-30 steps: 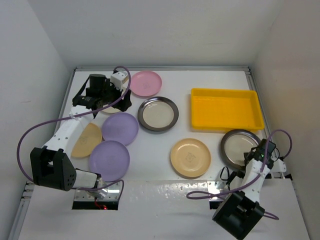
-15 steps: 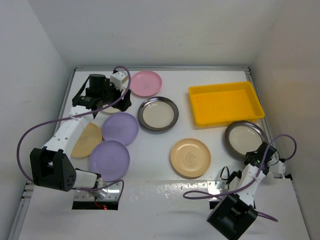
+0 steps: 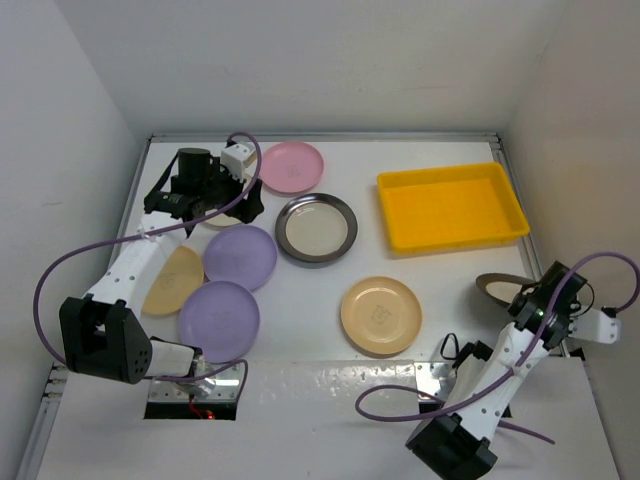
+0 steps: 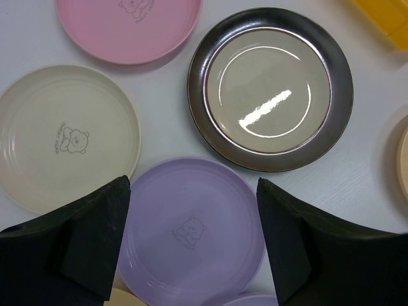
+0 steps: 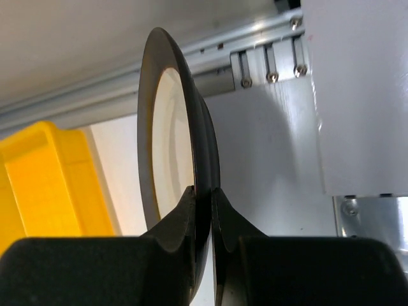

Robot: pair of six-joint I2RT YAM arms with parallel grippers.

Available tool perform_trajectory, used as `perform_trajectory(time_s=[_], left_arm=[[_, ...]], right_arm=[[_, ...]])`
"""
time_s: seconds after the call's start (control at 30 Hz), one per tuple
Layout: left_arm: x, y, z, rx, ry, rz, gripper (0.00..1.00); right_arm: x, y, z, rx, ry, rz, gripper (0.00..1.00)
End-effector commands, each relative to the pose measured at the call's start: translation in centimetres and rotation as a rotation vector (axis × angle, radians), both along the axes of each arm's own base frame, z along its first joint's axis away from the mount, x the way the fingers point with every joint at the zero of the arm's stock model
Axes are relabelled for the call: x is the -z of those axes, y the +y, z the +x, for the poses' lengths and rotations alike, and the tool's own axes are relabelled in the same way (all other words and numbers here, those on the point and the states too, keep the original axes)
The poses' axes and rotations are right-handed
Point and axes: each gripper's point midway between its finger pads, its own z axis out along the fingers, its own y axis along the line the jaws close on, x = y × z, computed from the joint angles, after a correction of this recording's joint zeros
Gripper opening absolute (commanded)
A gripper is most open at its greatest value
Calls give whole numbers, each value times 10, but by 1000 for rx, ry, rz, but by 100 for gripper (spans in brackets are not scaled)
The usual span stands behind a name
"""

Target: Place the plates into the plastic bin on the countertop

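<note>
My right gripper is holding the plate, and the yellow bin (image 3: 452, 207) is empty. The gripper will first raise the plate outward over the bin, then lower the plate's rim inside to release it.
My right gripper (image 5: 203, 197) is shut on the rim of a dark-rimmed steel plate (image 5: 175, 146), held on edge above the countertop (image 3: 300, 290) at the right side (image 3: 500, 286). The yellow plastic bin (image 3: 452, 207) lies just behind it, its wall showing in the right wrist view (image 5: 44, 185). My left gripper (image 4: 191, 242) hangs open over a lilac plate (image 4: 191, 223), touching nothing. Around it lie a cream plate (image 4: 64, 137), a pink plate (image 4: 127, 25) and a second steel plate (image 4: 269, 89). Another lilac plate (image 3: 219, 319) and two tan plates (image 3: 381, 315) (image 3: 172, 280) rest nearer the front.
White walls close in the countertop on three sides. A metal rail (image 5: 268, 70) runs along the right edge close behind the held plate. The left arm's purple cable (image 3: 60, 275) loops over the left side, the right arm's cable (image 3: 610, 265) by the right wall.
The right gripper shut on the steel plate's rim and raised it off the countertop onto its edge. The yellow bin got pushed back and turned slightly. The left arm stayed still.
</note>
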Motion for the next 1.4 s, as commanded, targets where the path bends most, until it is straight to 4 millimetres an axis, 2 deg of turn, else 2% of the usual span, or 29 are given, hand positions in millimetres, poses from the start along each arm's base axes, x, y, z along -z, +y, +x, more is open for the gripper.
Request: perform_trajectory(time_s=[0.0,0.13,0.17,0.23,0.27,0.3,0.33,0.4,0.43,0.5,0.53,0.57,0.6,0.67,0.7,0.73,0.77,0.8,0.83,0.87,0.9,0.93,1.03,1.1,1.13,1.27,1.3,1.33,1.37], left_arm=[[-23,-5,-2,22,-59,-22,81],[-23,-5,-2,22,-59,-22,81],[-23,-7,-2,29,-58,-27,81],[-23,-7,-2,29,-58,-27,80],[-19,-7,-3,29,-49,-25,80],[-19,-7,-3,29,-49,-25,80],[-19,-7,-3,29,-49,-25,80],[-16,-5,-2,22,-41,-19,80],[-16,-6,-2,15,-35,-27,80],[-12,-6,-1,9,-18,-34,80],[-8,-7,0,9,-7,-32,80],[-12,-7,0,2,-3,-41,80],[-12,-8,0,-10,30,-52,76],[-6,-6,4,-7,78,-77,71],[-3,-12,0,48,98,-75,71],[-15,-20,1,128,87,-110,71],[-5,-24,5,164,120,-108,72],[-1,-26,5,183,144,-106,76],[-9,-27,14,184,132,-106,76],[-5,-26,21,170,149,-95,74],[13,-25,29,160,206,-86,65],[8,-23,41,144,192,-71,62],[27,-28,60,143,243,-61,58],[37,-29,65,142,271,-59,58],[49,-34,68,145,296,-48,58],[65,-41,77,142,327,-34,64],[74,-42,79,132,353,-40,64],[78,-43,79,121,371,-48,64],[75,-43,82,122,360,-49,64]], right_arm=[[-69,-23,7,4,-75,-180,0],[-95,-25,21,-76,-110,-241,0],[-113,-24,28,-120,-134,-278,0],[-128,-18,45,-199,-197,-284,0],[-152,-11,62,-285,-269,-315,0],[-160,-11,65,-291,-282,-329,0],[-172,-1,78,-366,-336,-316,0],[-183,4,97,-432,-380,-306,0],[-189,20,111,-521,-436,-270,0],[-185,22,138,-588,-478,-247,0],[-189,38,159,-675,-525,-240,0],[-186,43,169,-707,-527,-237,0],[-176,36,190,-716,-500,-226,0],[-164,64,214,-870,-428,-247,0],[-162,76,224,-925,-420,-245,0],[-144,74,247,-948,-414,-224,0],[-138,85,255,-1013,-444,-181,0],[-130,83,270,-1029,-456,-173,0],[-121,83,283,-1050,-454,-161,0],[-124,86,291,-1088,-469,-169,0],[-106,85,300,-1098,-444,-134,0],[-107,83,313,-1111,-454,-143,0],[-79,87,331,-1196,-419,-106,0],[-67,85,331,-1197,-409,-84,0],[-54,81,331,-1196,-416,-74,0],[-27,79,332,-1260,-419,-50,1],[-6,77,328,-1297,-352,-28,11],[1,75,326,-1311,-313,-15,44],[12,74,320,-1316,-226,68,60]])
